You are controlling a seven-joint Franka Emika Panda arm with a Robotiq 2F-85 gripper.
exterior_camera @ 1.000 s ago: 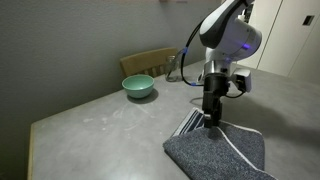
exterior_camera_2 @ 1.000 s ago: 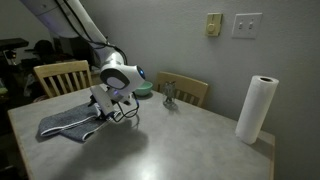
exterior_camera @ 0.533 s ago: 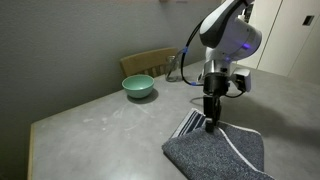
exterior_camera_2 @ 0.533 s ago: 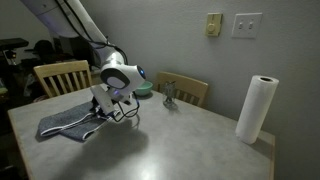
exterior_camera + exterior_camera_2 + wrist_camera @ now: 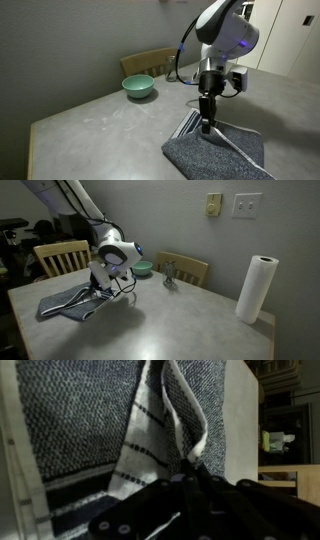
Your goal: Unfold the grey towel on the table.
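My gripper should lift the pinched layer next and carry it to the towel's edge by the bare tabletop beside my gripper, then let go of it there. The towel is folded.
The grey towel lies folded on the table, dark and fuzzy, with its white-and-dark striped band toward the bowl. In the wrist view the striped edge is drawn up into a peak that runs into my gripper. The fingers are shut on that pale edge. In both exterior views my gripper points down at the towel, with the pinched edge raised a little off the table.
A teal bowl stands near the far table edge, in front of a wooden chair. A paper towel roll stands upright at one table corner. Two wooden chairs stand behind the table.
The gripper has closed on the towel's striped edge and risen slightly, pulling that edge up with it.
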